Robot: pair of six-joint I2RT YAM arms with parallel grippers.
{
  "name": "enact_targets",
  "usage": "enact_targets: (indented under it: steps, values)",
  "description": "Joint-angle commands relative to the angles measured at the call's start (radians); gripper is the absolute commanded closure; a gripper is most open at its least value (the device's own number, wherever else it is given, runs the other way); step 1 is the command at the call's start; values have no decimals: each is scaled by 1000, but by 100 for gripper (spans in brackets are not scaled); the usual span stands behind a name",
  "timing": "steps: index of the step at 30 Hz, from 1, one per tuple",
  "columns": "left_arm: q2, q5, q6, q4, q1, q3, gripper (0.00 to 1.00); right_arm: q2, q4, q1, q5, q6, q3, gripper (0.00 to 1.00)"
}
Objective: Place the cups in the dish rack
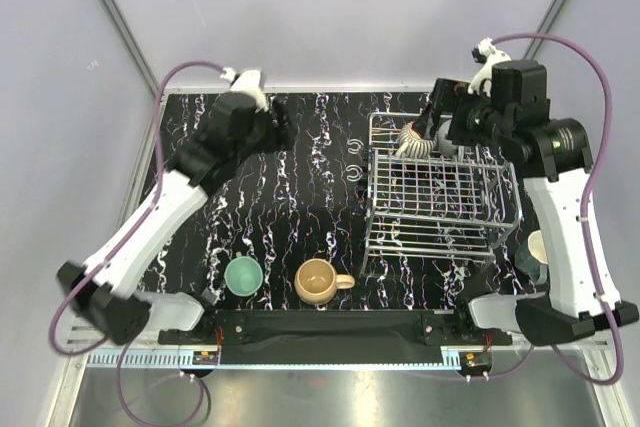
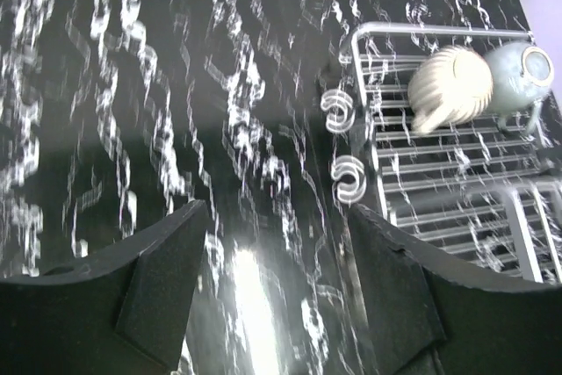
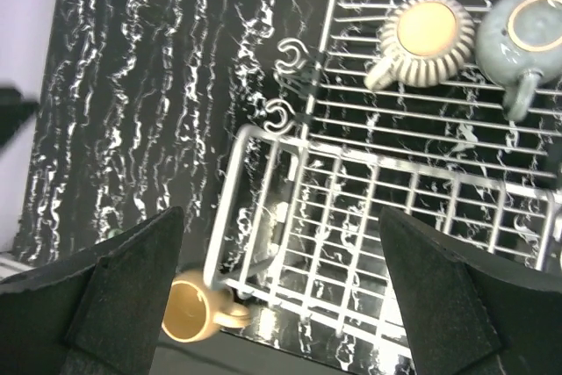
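My right gripper swings back, to the left in the top view, and down onto the tan cup's far rim (image 1: 320, 261) (image 3: 186, 282) next, because the cup's opening faces up.
The wire dish rack (image 1: 497, 215) stands at the right of the dark marbled table. A cream ribbed cup (image 1: 413, 140) sits at its far end, and the right wrist view shows this cup (image 3: 426, 37) beside a grey-green cup (image 3: 527, 37). On the table near the front are a teal-green cup (image 1: 243, 275) and a tan cup (image 1: 318, 282). A dark teal cup (image 1: 533, 257) stands right of the rack, partly behind my right arm. My right gripper (image 1: 440, 119) hangs open above the rack's far end. Left of the rack, my left gripper (image 1: 277, 130) is open and holds nothing.
Two white hooks (image 1: 355, 157) hang on the rack's left side. The table's far edge (image 1: 320, 90) meets grey walls. The arm bases and a black bar (image 1: 320, 325) line the near edge, just in front of the two front cups.
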Motion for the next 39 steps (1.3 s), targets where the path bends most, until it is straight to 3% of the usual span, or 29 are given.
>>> enact_targets:
  steps: [1,4,10,14,22,26,30,39]
  values:
    - [-159,-31,-147,-98,3,-142,28,102,-119,72,-20,30,129,0]
    - [-279,-12,-193,-137,6,-211,28,153,-138,239,133,30,204,0]
    - [-512,-14,-265,-232,6,-332,28,231,-133,437,189,65,273,0]
    - [-696,52,-275,-175,8,-417,28,242,-54,566,158,52,210,0]
    - [-916,78,-290,-125,8,-435,28,403,-121,830,244,-10,236,4]
    - [-950,110,-302,-108,8,-447,27,435,-138,876,255,-37,141,14]
    - [-950,146,-301,-114,6,-444,28,403,-97,879,240,-54,-6,36]
    - [-951,195,-307,-80,8,-489,27,461,-64,881,194,-70,-132,36]
